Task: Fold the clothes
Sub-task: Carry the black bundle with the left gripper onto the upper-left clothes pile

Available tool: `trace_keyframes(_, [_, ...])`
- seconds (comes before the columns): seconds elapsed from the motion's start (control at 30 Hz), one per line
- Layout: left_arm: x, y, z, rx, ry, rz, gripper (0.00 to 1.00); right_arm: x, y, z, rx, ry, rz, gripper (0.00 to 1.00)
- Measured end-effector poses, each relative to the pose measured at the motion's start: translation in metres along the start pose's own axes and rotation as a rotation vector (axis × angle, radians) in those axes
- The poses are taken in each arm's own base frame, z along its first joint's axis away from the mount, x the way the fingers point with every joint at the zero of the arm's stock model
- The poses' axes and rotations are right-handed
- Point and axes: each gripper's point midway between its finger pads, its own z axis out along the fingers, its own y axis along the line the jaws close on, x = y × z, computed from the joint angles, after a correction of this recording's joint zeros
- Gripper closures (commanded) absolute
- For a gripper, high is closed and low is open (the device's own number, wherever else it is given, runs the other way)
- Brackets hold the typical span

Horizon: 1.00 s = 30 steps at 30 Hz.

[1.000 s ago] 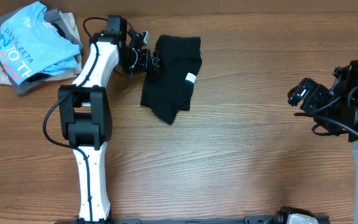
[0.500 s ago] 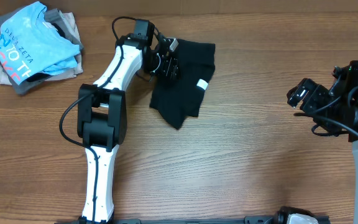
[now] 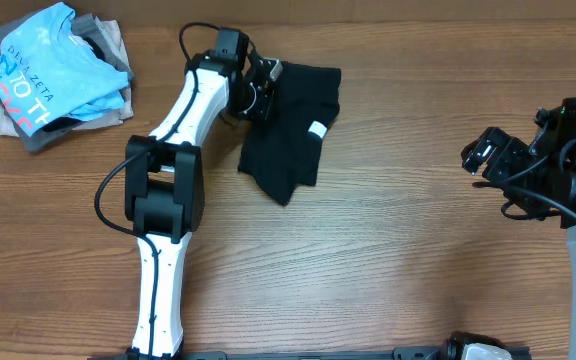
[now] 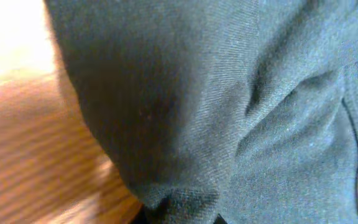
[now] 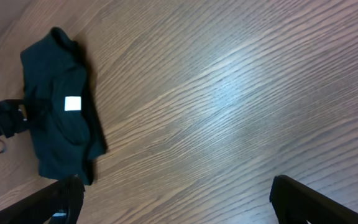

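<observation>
The robot's left gripper needs to lift the garment next, then carry it to the left in the overhead view and let it go over the light blue lettered tee [image 3: 54, 74], because clothes stack there.
The clothes are one black garment [image 3: 293, 135], lying crumpled and partly doubled over at the back of the table, its small white label [image 3: 317, 129] facing up. My left gripper [image 3: 266, 88] is shut on the garment's upper left edge. In the left wrist view the black fabric [image 4: 229, 106] fills most of the frame and bunches at the left gripper [image 4: 179, 218]. My right gripper [image 3: 480, 158] hangs open over bare wood far to the right. The right wrist view shows the right gripper [image 5: 179, 202] with nothing between its fingers and the garment [image 5: 58, 130] far off.
A pile with a light blue lettered tee [image 3: 43, 65] on grey and beige garments sits at the back left corner. The left arm's base link [image 3: 158, 190] stands left of the black garment. Wooden table [image 3: 388, 250] spreads between the two arms.
The left gripper has closed on the garment's upper left edge. Arm and garment shifted to the right, then eased slightly back left. The right arm has not moved.
</observation>
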Motion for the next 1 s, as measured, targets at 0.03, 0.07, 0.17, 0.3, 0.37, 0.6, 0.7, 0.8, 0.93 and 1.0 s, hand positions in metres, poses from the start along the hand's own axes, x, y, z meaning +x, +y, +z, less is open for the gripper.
trace_keyframes(0.03, [-0.002, 0.003, -0.004, -0.019, 0.003, -0.003, 0.96, 0.000, 0.000, 0.000, 0.000, 0.000, 0.000, 0.00])
trace_keyframes(0.07, [-0.004, 0.007, -0.010, -0.040, 0.006, -0.008, 0.96, 0.000, 0.000, 0.000, 0.000, -0.001, -0.001, 0.00])
trace_keyframes(0.17, [-0.019, 0.020, -0.029, -0.096, -0.021, -0.017, 0.96, 0.000, 0.000, 0.000, 0.000, -0.001, 0.000, 0.00])
trace_keyframes(0.3, [-0.044, 0.046, -0.071, -0.182, -0.097, -0.035, 0.96, 0.000, 0.000, 0.000, 0.000, 0.000, 0.000, 0.00])
trace_keyframes(0.37, [-0.053, 0.061, -0.092, -0.227, -0.131, -0.050, 0.96, 0.000, 0.000, 0.000, 0.001, 0.001, 0.000, 0.00])
trace_keyframes(0.6, [-0.055, 0.112, -0.146, -0.325, -0.190, -0.131, 0.96, 0.001, 0.000, 0.000, 0.002, 0.004, 0.001, 0.00])
trace_keyframes(0.7, [-0.053, 0.130, -0.165, -0.354, -0.212, -0.161, 0.96, 0.001, -0.001, 0.000, 0.003, 0.006, 0.001, 0.00])
trace_keyframes(0.8, [-0.056, 0.143, -0.183, -0.376, -0.247, -0.177, 0.96, 0.001, -0.001, 0.000, 0.003, 0.005, 0.002, 0.00])
trace_keyframes(0.93, [-0.061, 0.156, -0.208, -0.404, -0.302, -0.189, 0.96, 0.002, -0.001, 0.000, 0.005, 0.009, 0.002, 0.00])
trace_keyframes(1.0, [-0.065, 0.164, -0.221, -0.419, -0.337, -0.193, 0.96, 0.003, -0.002, 0.000, 0.007, 0.014, 0.003, 0.00])
